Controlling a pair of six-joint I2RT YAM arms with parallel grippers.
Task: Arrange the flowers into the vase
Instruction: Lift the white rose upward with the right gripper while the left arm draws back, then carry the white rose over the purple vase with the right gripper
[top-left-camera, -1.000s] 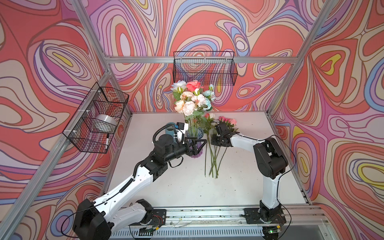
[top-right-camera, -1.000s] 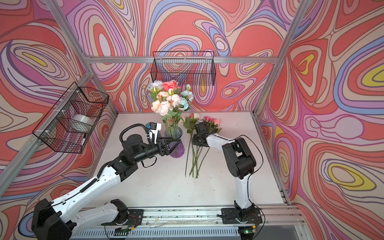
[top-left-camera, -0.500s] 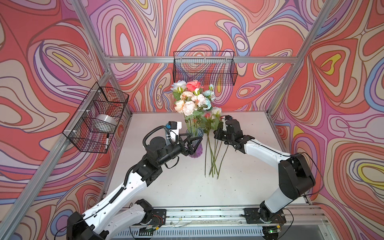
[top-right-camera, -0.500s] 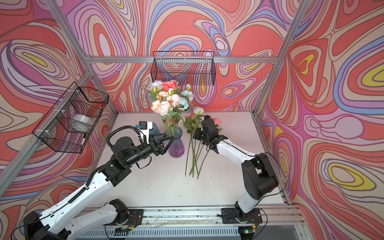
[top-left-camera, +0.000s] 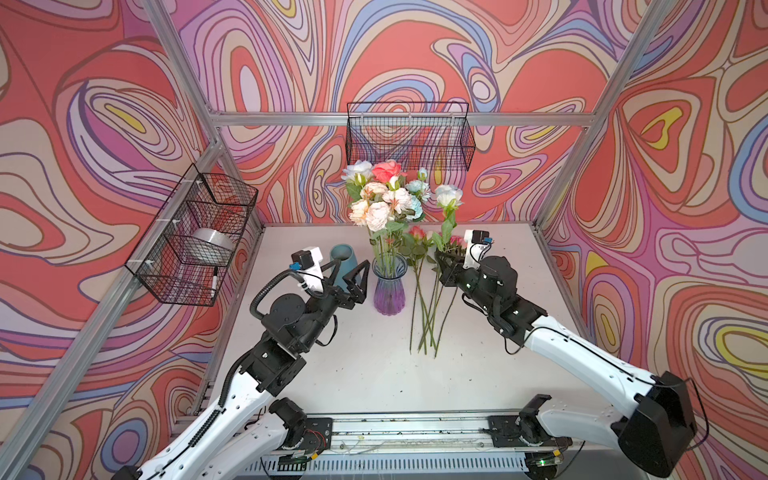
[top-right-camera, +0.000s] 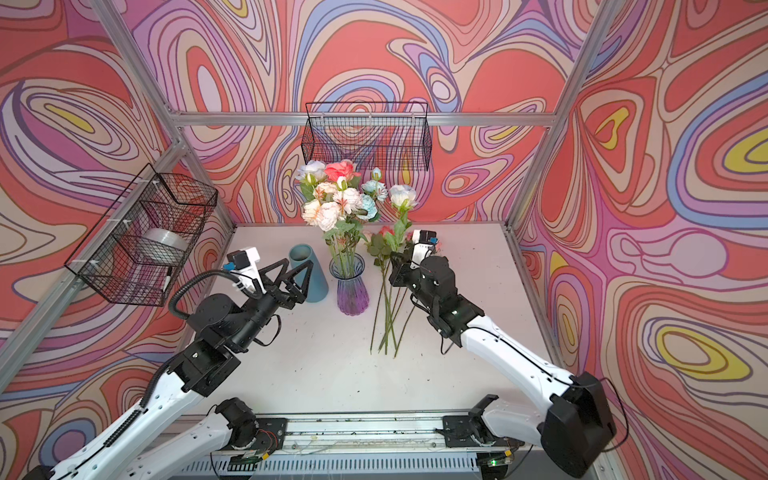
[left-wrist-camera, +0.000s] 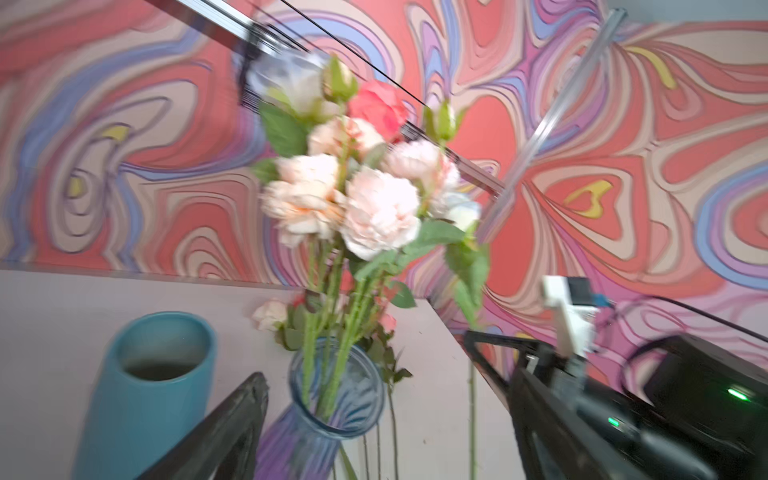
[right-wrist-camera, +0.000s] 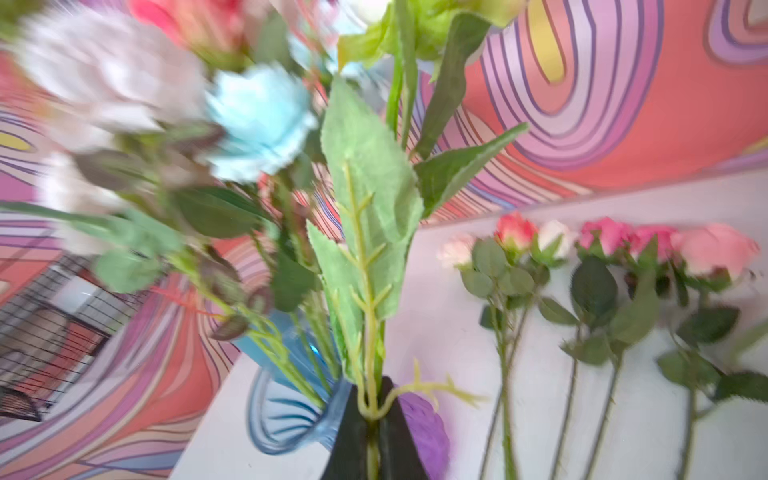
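Note:
The green stem (right-wrist-camera: 372, 411) hangs beside the vase and reaches below the vase's rim, so I will lift my right gripper, move it over the vase's opening, then lower it and let go.
The vase (top-left-camera: 389, 286) is ribbed glass, blue at the rim and purple at the base, and stands mid-table in both top views (top-right-camera: 352, 291) with several flowers (top-left-camera: 384, 195) upright in it. My left gripper (top-left-camera: 351, 270) is open just left of the vase neck, touching nothing; one finger (left-wrist-camera: 237, 424) shows beside the vase (left-wrist-camera: 336, 403). My right gripper (top-left-camera: 440, 259) is shut on the green stem (right-wrist-camera: 372, 411) of a white flower (top-left-camera: 448, 195), held upright to the right of the vase. Several pink and coral flowers (top-left-camera: 428, 307) lie on the table under it.
A teal vase (top-left-camera: 345, 259) stands just behind my left gripper. A wire basket (top-left-camera: 409, 137) hangs on the back wall. Another basket (top-left-camera: 195, 237) on the left wall holds a tape roll (top-left-camera: 212, 245). Aluminium frame posts stand at the table's corners.
My right gripper has lifted the white flower off the loose pile and raised it upright beside the vase. My left gripper has drawn back leftward from the vase and opened wider.

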